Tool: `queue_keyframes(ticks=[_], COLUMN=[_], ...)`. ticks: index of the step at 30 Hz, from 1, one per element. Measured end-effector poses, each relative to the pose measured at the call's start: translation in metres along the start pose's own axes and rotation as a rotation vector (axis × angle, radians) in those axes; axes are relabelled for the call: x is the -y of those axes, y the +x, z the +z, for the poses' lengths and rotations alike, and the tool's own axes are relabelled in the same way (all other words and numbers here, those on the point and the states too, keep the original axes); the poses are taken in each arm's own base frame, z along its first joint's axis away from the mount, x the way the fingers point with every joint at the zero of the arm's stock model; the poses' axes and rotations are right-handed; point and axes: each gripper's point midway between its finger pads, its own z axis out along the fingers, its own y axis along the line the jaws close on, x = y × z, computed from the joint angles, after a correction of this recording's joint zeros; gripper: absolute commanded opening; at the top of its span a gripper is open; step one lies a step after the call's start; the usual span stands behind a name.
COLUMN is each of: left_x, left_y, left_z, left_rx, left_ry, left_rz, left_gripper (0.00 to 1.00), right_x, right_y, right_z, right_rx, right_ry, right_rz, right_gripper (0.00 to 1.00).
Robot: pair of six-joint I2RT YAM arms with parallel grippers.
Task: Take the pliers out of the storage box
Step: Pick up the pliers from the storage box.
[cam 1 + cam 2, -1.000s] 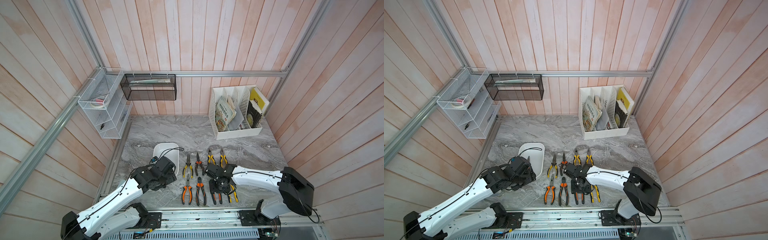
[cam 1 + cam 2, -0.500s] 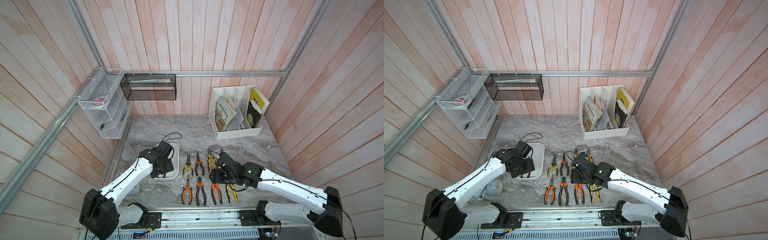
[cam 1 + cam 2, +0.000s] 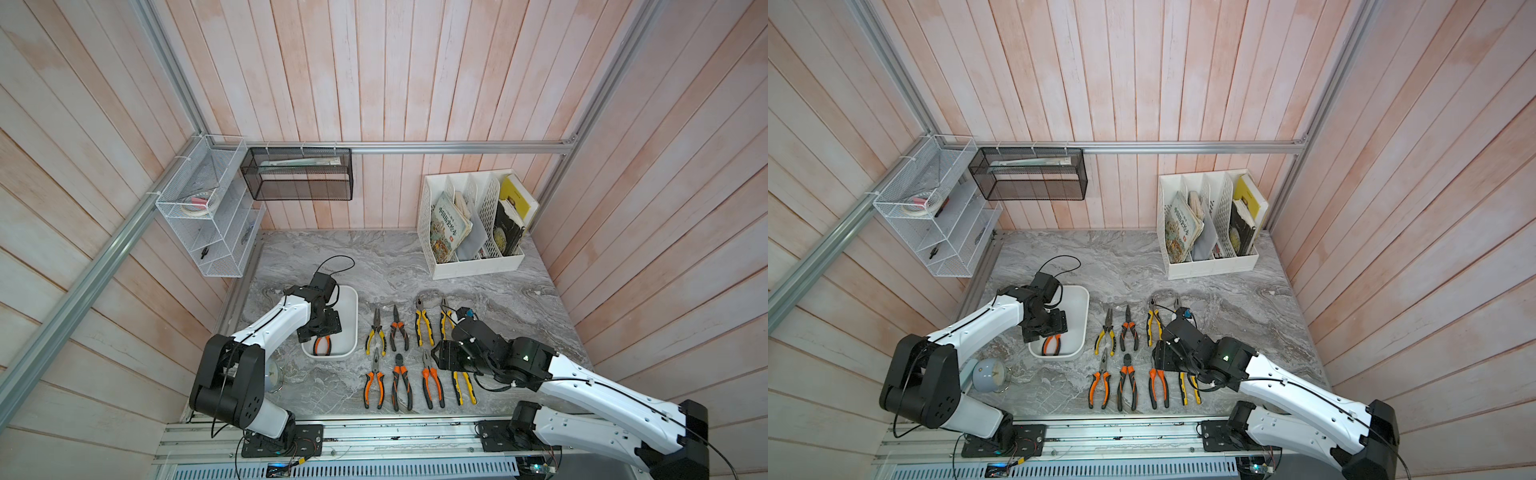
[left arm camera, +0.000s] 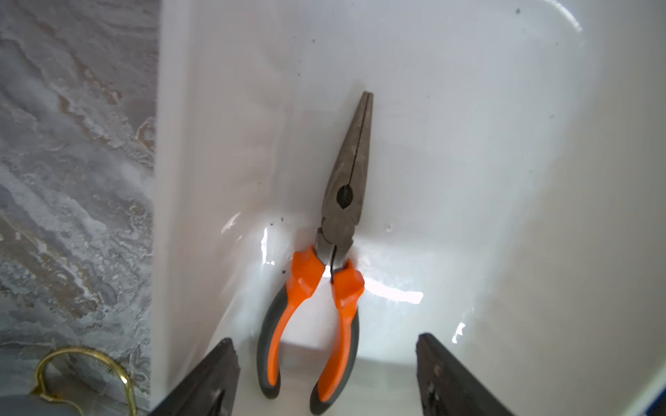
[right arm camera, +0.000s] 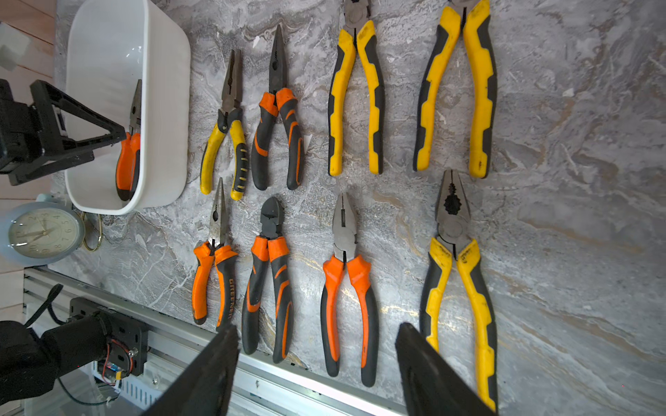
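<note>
The left gripper moves down around the orange handles [image 3: 322, 340] [image 4: 333, 278] beside the pliers' joint next and closes. The needle-nosed pliers lie on the bottom of the box beneath my open fingers.
The storage box [image 3: 348, 309] [image 3: 1079, 311] is a white tub left of the middle of the table. One needle-nosed pliers [image 4: 347, 180] [image 3: 322, 345] with orange handles lies inside, along a wall. My left gripper [image 4: 325, 340] [image 3: 326, 328] hangs open in the box, with one finger on each side of the handles and not touching them. Several other pliers [image 5: 344, 230] [image 3: 374, 388] lie in two rows on the marble to the right of the box. My right gripper [image 5: 317, 327] [image 3: 446, 357] stands open and empty above the front row.
A small clock [image 3: 272, 376] [image 5: 43, 232] with a brass loop lies by the box's front left corner. A white file holder [image 3: 473, 266] with books stands at the back right. A wire rack [image 3: 208, 232] and a black mesh basket [image 3: 299, 178] hang on the walls. The metal rail [image 3: 374, 432] runs along the front.
My left gripper has swung from the front of the table over the box and down towards the pliers inside. My right gripper has risen from the front row of pliers, its jaws wider.
</note>
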Motion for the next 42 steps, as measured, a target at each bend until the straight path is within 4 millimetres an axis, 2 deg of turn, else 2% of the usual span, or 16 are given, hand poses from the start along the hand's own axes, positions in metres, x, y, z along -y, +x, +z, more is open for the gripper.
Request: queue_keyframes(ticks=[9, 18, 25, 30, 35, 36, 37, 42], left_x=[0.0, -0.008, -0.001, -0.001, -0.001, -0.001, -0.002, -0.012], left_y=[0.002, 0.011, 0.006, 0.006, 0.003, 0.002, 0.001, -0.002], left_z=[0.023, 0.04, 0.046, 0.047, 0.043, 0.043, 0.042, 0.036], left_rx=[-0.042, -0.091, -0.104, -0.106, -0.091, -0.088, -0.084, -0.065], left_ry=[-0.023, -0.066, -0.051, -0.054, -0.059, -0.061, -0.066, -0.118], left_rz=[0.073, 0.118, 0.113, 0.105, 0.088, 0.084, 0.078, 0.06], left_gripper=[0.79, 0.66, 0.46, 0.37, 0.18, 0.12, 0.02, 0.0], right_x=[0.002, 0.002, 0.003, 0.003, 0.005, 0.005, 0.005, 0.004], right_y=[0.002, 0.005, 0.006, 0.007, 0.007, 0.007, 0.007, 0.004], right_z=[0.004, 0.007, 0.008, 0.008, 0.007, 0.007, 0.006, 0.0], right_rx=[-0.016, -0.031, -0.038, -0.039, -0.04, -0.04, -0.038, -0.016], right_ry=[0.014, 0.017, 0.027, 0.029, 0.031, 0.033, 0.032, 0.012], right_rz=[-0.001, -0.001, 0.004, 0.008, 0.007, 0.007, 0.007, 0.015], right_gripper=[0.72, 0.72, 0.72, 0.72, 0.72, 0.72, 0.72, 0.72])
